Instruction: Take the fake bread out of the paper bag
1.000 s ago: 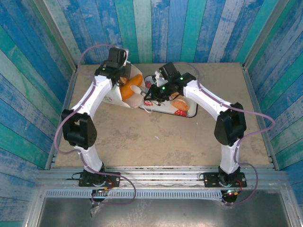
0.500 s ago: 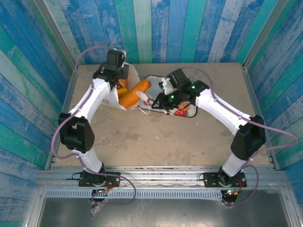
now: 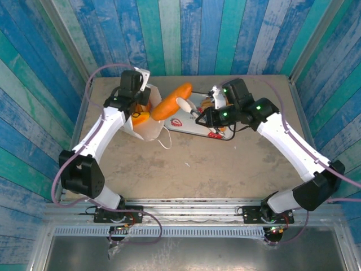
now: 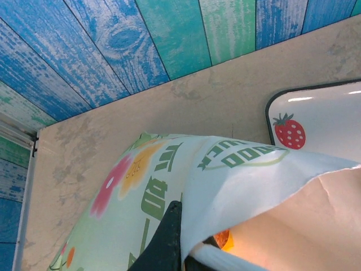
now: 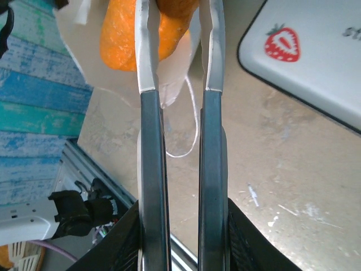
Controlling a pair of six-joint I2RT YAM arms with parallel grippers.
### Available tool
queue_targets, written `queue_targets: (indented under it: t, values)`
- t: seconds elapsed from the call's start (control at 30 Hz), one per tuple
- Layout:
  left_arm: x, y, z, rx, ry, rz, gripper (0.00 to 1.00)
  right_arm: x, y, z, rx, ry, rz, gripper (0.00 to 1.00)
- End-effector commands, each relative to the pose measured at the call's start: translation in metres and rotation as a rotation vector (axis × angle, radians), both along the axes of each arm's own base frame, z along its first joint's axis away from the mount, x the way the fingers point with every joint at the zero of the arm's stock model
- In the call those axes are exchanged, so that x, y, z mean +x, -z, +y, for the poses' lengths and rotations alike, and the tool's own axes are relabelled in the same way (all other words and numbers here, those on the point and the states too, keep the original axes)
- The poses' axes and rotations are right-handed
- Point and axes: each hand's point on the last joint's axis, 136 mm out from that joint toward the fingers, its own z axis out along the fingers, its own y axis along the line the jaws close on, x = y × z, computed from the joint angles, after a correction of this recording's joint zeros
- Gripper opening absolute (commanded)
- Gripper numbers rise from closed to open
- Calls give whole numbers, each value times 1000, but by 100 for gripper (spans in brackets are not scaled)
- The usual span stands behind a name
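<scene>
Next, my right gripper moves away from the bag's opening and down to the tray below it, before releasing the bread on the tray's bag-side end.
The white paper bag stands at the back left, its mouth facing right. My left gripper is shut on the bag's top rim; in the left wrist view its black finger pinches the printed bag wall. My right gripper is shut on a long orange piece of fake bread, held in the air just right of the bag mouth. In the right wrist view that bread sits between the fingers. More orange bread shows inside the bag.
A white strawberry-patterned tray lies right of the bag, under my right gripper, with a tan bun partly hidden by the arm. A cord handle trails on the table. Blue-green plank walls close the back and sides.
My right gripper has pulled the long orange bread up and out of the bag mouth, rising toward the right. The left gripper has kept its hold on the rim and lifted it slightly.
</scene>
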Motion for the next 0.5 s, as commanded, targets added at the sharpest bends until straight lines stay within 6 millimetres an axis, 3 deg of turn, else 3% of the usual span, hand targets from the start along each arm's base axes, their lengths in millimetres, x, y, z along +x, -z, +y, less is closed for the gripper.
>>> queue_targets:
  t: [0.0,0.23,0.47]
  values:
    - [-8,-35,1,14,43,-99,0,1,0,-23,-33,33,-20,3]
    - [-25,-39,-10,-1,140,-127,0,23,18,-57,-105,121,-7,4]
    - [-38,-53,-13,-25,171,-179,2,46,55,-44,-155,69,91,4]
